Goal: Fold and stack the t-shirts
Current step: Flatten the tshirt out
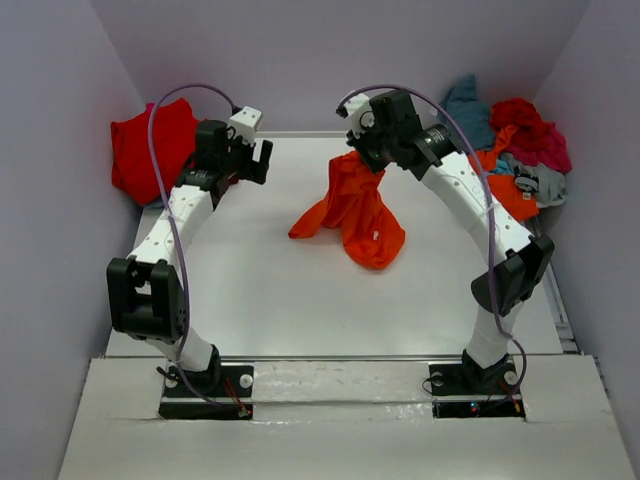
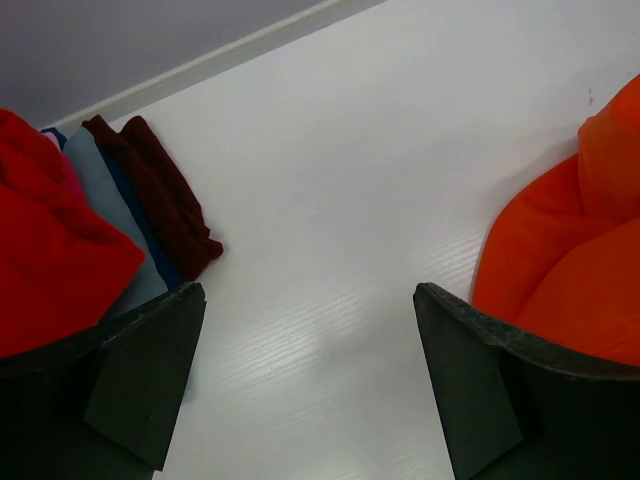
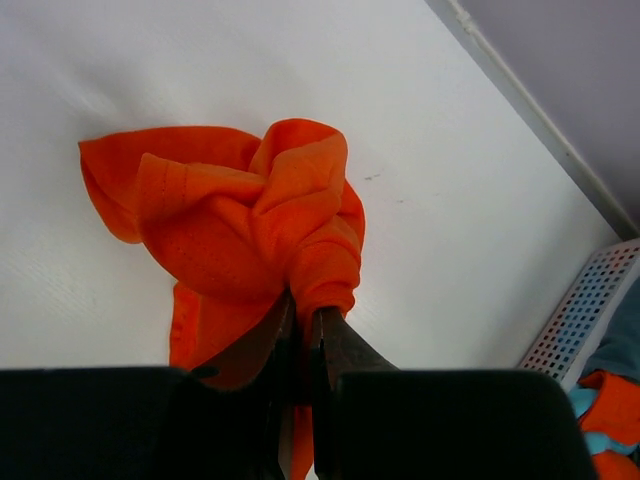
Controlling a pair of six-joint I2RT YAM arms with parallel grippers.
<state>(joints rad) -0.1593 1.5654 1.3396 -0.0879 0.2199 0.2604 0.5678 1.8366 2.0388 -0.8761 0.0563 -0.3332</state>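
Observation:
My right gripper holds the orange t-shirt [image 1: 358, 215], still hanging bunched, so it will next rise toward the basket, then sweep the shirt down onto the tabletop's middle and release it.
A bright orange t-shirt [image 1: 358, 215] hangs bunched from my right gripper [image 1: 366, 160], its lower part resting on the white table [image 1: 300, 300]. In the right wrist view the gripper [image 3: 308, 322] is shut on a fold of that orange t-shirt [image 3: 240, 225]. My left gripper [image 1: 250, 152] hovers open at the table's back left, with nothing between its fingers [image 2: 150, 370]. Beside it lies a red t-shirt [image 1: 150, 148]. The left wrist view shows this red t-shirt [image 2: 50, 260] on top of folded cloth layers [image 2: 150, 205], and the orange t-shirt [image 2: 580, 270] at the right edge.
A loose pile of t-shirts [image 1: 512, 140] in teal, red, orange and grey fills the back right corner, partly in a white perforated basket [image 3: 590, 305]. Lilac walls close in the back and both sides. A raised strip [image 2: 230, 50] borders the table's far edge.

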